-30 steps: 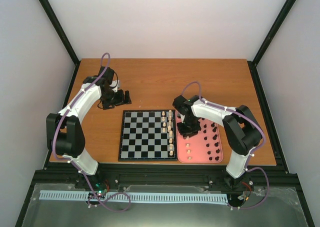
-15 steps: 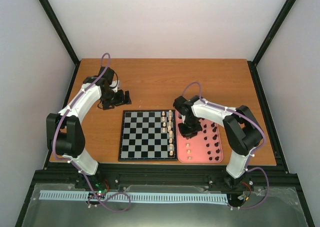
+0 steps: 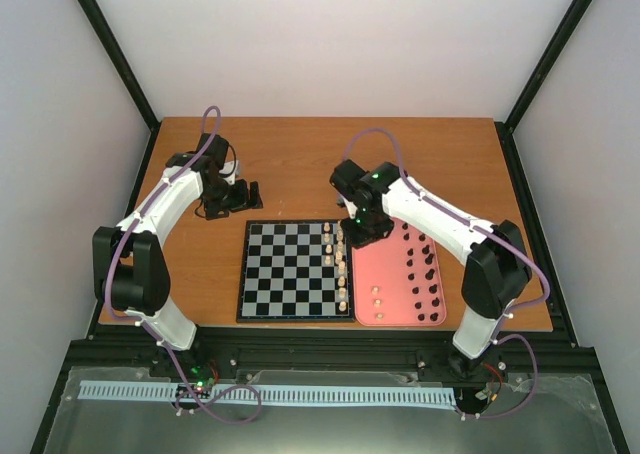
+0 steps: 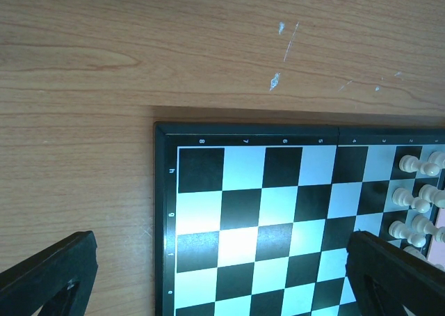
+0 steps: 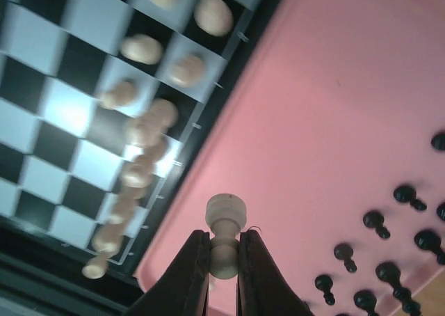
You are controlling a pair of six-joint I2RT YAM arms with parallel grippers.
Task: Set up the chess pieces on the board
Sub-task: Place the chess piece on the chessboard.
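The inner line's next dark square (image 3: 329, 273) (image 5: 106, 127) is empty. I should next move my right gripper to the left in the top view until it is over that square, then lower it and release.
The checkered board (image 3: 290, 270) lies at the table's middle, with several cream-white pieces (image 3: 340, 259) along its right columns. My right gripper (image 3: 362, 232) is shut on a cream-white piece (image 5: 225, 227) and holds it above the pink tray (image 5: 327, 121), close to the board's right edge (image 5: 208, 114). Several black pieces (image 3: 422, 274) and a few cream ones (image 3: 378, 299) stand on the tray. My left gripper (image 3: 250, 195) hangs above the table left of and behind the board, open and empty; its view shows the board's corner (image 4: 236, 211) between its fingers.
The pink tray (image 3: 395, 314) lies against the board's right side. Bare wood table (image 3: 320, 164) stretches behind the board. Black frame posts stand at the table's corners.
My right gripper has risen from the tray and moved back toward the board's far right corner, carrying a cream-white piece. The left arm has not moved.
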